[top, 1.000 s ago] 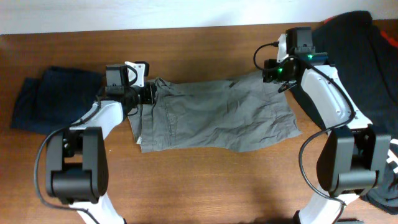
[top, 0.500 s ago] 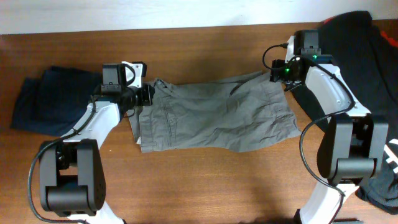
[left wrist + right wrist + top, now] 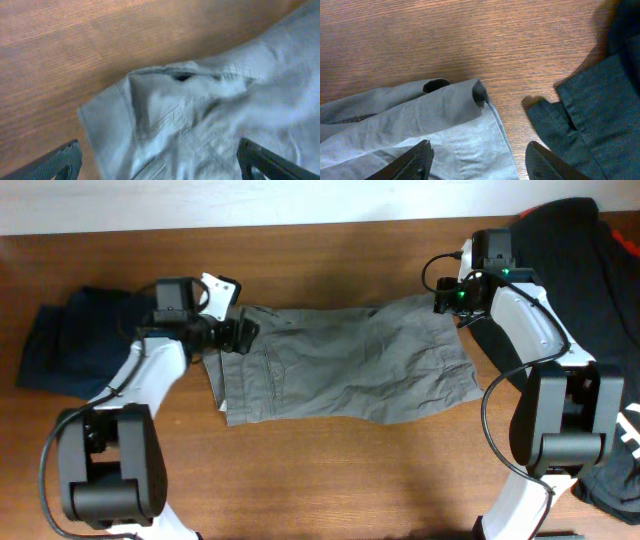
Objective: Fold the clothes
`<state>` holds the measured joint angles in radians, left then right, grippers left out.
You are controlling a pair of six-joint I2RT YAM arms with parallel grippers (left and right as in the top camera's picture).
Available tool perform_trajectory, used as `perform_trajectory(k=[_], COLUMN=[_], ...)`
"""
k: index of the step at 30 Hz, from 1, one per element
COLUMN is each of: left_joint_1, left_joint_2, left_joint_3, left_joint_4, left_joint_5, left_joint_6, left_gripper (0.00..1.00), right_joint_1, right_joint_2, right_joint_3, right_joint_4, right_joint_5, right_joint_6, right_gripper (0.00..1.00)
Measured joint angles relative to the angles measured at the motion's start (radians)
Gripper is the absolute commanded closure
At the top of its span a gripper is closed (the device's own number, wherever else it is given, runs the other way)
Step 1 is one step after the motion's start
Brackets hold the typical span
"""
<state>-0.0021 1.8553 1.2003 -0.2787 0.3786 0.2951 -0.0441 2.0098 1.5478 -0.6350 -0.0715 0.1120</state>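
Note:
The robot's left gripper should move outward and down onto the fold's far corner (image 3: 135, 86), which is below and outward of its fingers, because loose cloth bunches up there.
The grey clothes (image 3: 350, 365) lie spread flat across the middle of the table, with their left edge folded over. My left gripper (image 3: 236, 335) hovers over their top left corner, open wide. In the left wrist view the crumpled waistband (image 3: 190, 100) lies loose between its fingertips (image 3: 161, 159). My right gripper (image 3: 450, 305) is at the top right corner, also open. The right wrist view shows the grey corner (image 3: 465, 102) under the gap between its fingers (image 3: 480, 161), with nothing gripped.
A navy garment (image 3: 70, 345) lies folded at the far left. A black pile (image 3: 590, 280) covers the right end of the table, and its edge (image 3: 600, 110) lies close beside my right fingers. Bare wood runs along the front of the table.
My left gripper has opened and let go of the grey garment's top left corner, which now lies on the table. My right gripper shifted right early on, then stayed still.

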Motion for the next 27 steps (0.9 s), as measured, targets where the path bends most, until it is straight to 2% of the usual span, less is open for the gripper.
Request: perform_trajectory(k=[3,8,13,20,23,24,27], left_joint_1=[0.072,0.107,0.098,0.089,0.080,0.076,0.071], left_joint_2=[0.013,0.098,0.290,0.389,0.406,0.412,0.430], left_joint_3=[0.156,0.357,0.516,0.558,0.565,0.565,0.565], left_joint_4=[-0.141,-0.291,-0.458,-0.481,-0.462,-0.457,-0.432], left_joint_5=[0.050,0.082,0.094,0.094,0.094,0.094,0.093], left_joint_6=[0.136,0.252,0.330,0.421,0.428,0.433,0.442], left_gripper=[0.01,0.01,0.01,0.04,0.11,0.20,0.37], right_joint_1=[0.000,0.000,0.000,0.000,0.000,0.000,0.000], right_joint_2=[0.000,0.002,0.004,0.005,0.005,0.005,0.005], right_joint_3=[0.000,0.000,0.000,0.000,0.000,0.000,0.000], right_joint_4=[-0.005,-0.011,-0.019,-0.026,-0.028,-0.031,-0.035], right_joint_5=[0.000,0.000,0.000,0.000,0.000,0.000,0.000], right_joint_6=[0.000,0.000,0.000,0.000,0.000,0.000,0.000], right_gripper=[0.36,0.36,0.36,0.36,0.36,0.36,0.36])
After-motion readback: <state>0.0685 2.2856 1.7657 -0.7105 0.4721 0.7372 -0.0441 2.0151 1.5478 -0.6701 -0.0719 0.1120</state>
